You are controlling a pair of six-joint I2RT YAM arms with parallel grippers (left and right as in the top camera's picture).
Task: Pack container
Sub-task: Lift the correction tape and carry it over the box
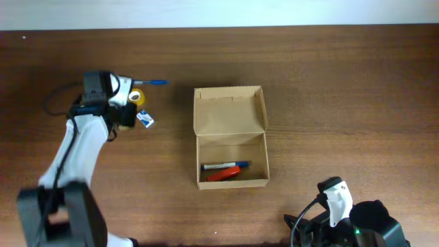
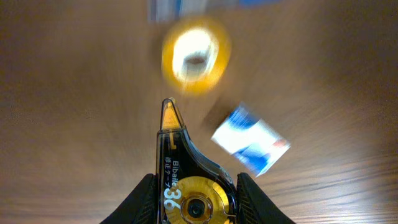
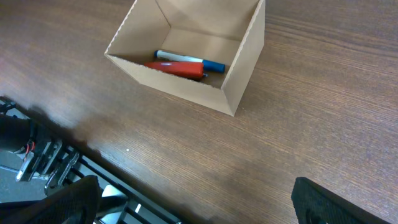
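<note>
I will lift my left gripper next, swing it over to the container and lower it inside, on the lid side of the blue-capped pen [image 1: 225, 165], where the container's bottom is bare.
The container [image 1: 231, 171], an open brown cardboard box with its lid flap [image 1: 229, 110] folded back, sits mid-table. In it lie a blue-capped pen [image 1: 225, 165] and a red stapler [image 1: 223, 174], which also show in the right wrist view [image 3: 186, 61]. My left gripper [image 2: 194, 190] is shut on a black-and-yellow correction tape dispenser [image 2: 177, 149], at the left of the table [image 1: 125, 114]. Just beyond it lie a yellow tape roll [image 2: 195, 56] and a small blue-and-white item [image 2: 252, 143]. My right gripper [image 3: 199, 205] is open and empty near the front edge [image 1: 334, 195].
A blue pen [image 1: 154, 82] lies on the table behind the tape roll [image 1: 136, 97]. The blue-and-white item [image 1: 145, 119] lies right of my left gripper. The right arm's base and cables [image 3: 37, 155] sit at the table's front edge.
</note>
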